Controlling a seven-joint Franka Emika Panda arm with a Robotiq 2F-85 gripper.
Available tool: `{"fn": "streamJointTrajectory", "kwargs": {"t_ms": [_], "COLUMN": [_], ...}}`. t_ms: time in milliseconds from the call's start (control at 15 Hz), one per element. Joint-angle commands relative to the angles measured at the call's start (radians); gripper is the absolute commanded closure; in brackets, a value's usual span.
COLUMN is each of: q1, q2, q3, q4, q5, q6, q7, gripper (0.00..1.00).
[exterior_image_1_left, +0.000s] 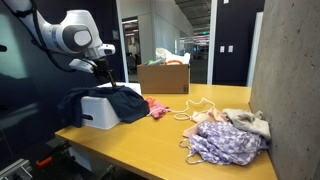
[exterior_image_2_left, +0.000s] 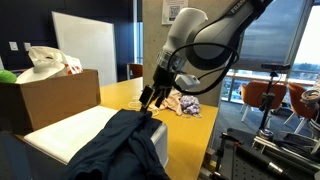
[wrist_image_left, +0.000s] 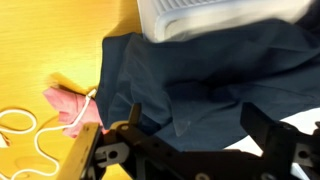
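Note:
My gripper should lower onto the raised fold of the dark blue garment (exterior_image_1_left: 118, 101) between its spread fingers and close next.
A dark blue garment (exterior_image_1_left: 118, 101) lies draped over a white box (exterior_image_1_left: 92, 114) on the yellow table (exterior_image_1_left: 170, 140). It also shows in an exterior view (exterior_image_2_left: 118, 148) and fills the wrist view (wrist_image_left: 200, 80). My gripper (exterior_image_1_left: 103, 69) hangs just above the garment's edge, with its fingers spread wide. In the wrist view the gripper (wrist_image_left: 195, 125) is open, and the blue cloth lies below and between the fingers. In an exterior view the gripper (exterior_image_2_left: 148, 97) is right over the top of the cloth heap. The white box (wrist_image_left: 220, 15) shows past the cloth.
A cardboard box (exterior_image_1_left: 165, 77) with items stands at the table's back. A pink cloth (wrist_image_left: 70, 105) and a white cord (wrist_image_left: 28, 135) lie beside the garment. A pile of patterned clothes (exterior_image_1_left: 225, 142) lies near a grey wall (exterior_image_1_left: 290, 80). Office chairs (exterior_image_2_left: 262, 95) stand beyond the table.

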Motion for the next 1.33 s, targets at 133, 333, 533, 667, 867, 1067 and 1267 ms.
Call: {"fn": "streamJointTrajectory", "kwargs": {"t_ms": [133, 333, 533, 667, 867, 1067, 1267], "q1": [-0.001, -0.008, -0.008, -0.007, -0.008, -0.007, -0.008], "q2": [0.024, 0.053, 0.071, 0.077, 0.077, 0.076, 0.078], "q3": [-0.013, -0.009, -0.006, -0.006, -0.001, -0.001, 0.000], "q4": [-0.010, 0.000, 0.006, 0.006, 0.004, 0.003, 0.004], "q5": [0.008, 0.020, 0.020, 0.020, 0.023, 0.021, 0.022], "q6": [0.051, 0.080, 0.109, 0.125, 0.139, 0.144, 0.147], "q7": [-0.028, -0.040, -0.045, -0.047, -0.053, -0.056, -0.059], "gripper": [0.00, 0.00, 0.00, 0.00, 0.35, 0.58, 0.80]}}
